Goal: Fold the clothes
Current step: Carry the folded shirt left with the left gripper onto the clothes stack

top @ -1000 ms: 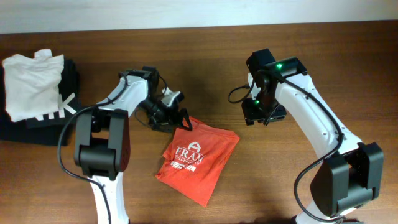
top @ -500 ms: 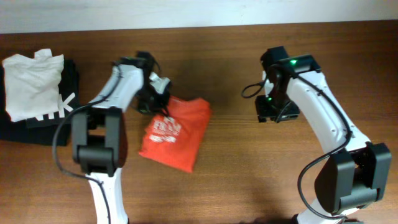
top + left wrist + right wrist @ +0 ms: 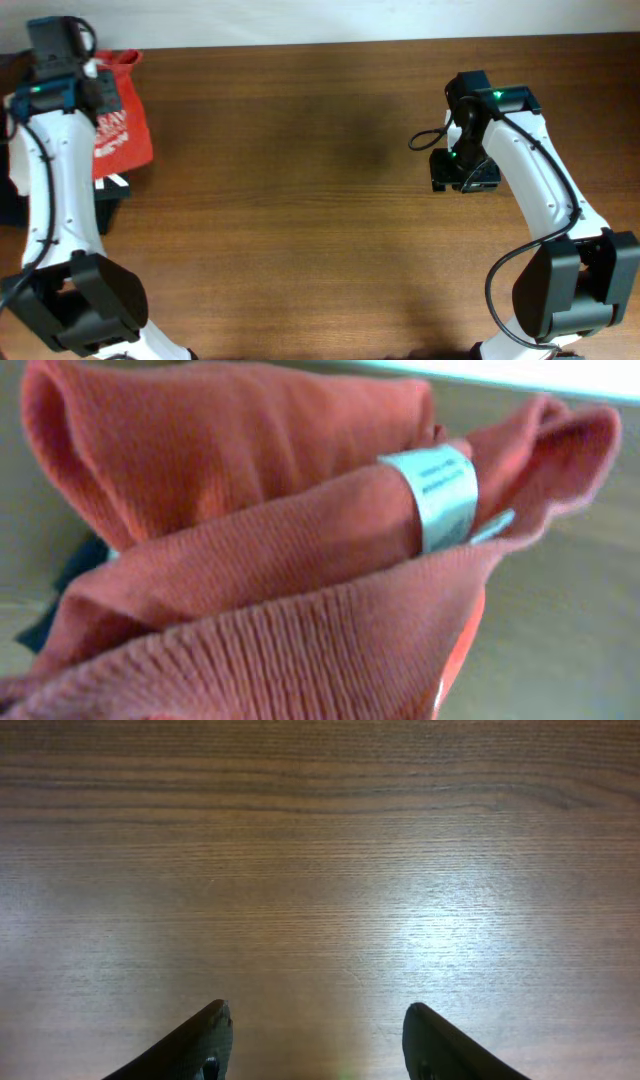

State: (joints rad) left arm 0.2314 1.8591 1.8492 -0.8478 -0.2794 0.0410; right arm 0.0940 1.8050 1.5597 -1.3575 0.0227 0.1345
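The shirt hangs over the edge of the dark pile. My left gripper needs to go toward the left in the overhead view and down over the pile to release it.
The clothes (image 3: 125, 125), an orange-red T-shirt with white lettering, hang from my left gripper at the far left back of the table, partly over a dark pile. My left gripper (image 3: 98, 88) is at the shirt's top edge, shut on it. In the left wrist view bunched orange-red fabric (image 3: 250, 560) with a white neck label (image 3: 435, 495) fills the frame and hides the fingers. My right gripper (image 3: 462, 175) (image 3: 318, 1025) hovers over bare wood on the right, open, with nothing between its fingertips (image 3: 212, 1025).
A black folded garment (image 3: 112, 188) pokes out below the shirt at the left edge. The brown wooden table (image 3: 300, 200) ends at a white wall along the back. The right arm's base stands at the front right.
My left gripper shut on the shirt and carried it from the table's middle to the far left back corner. The right arm drifted slightly right and stayed open.
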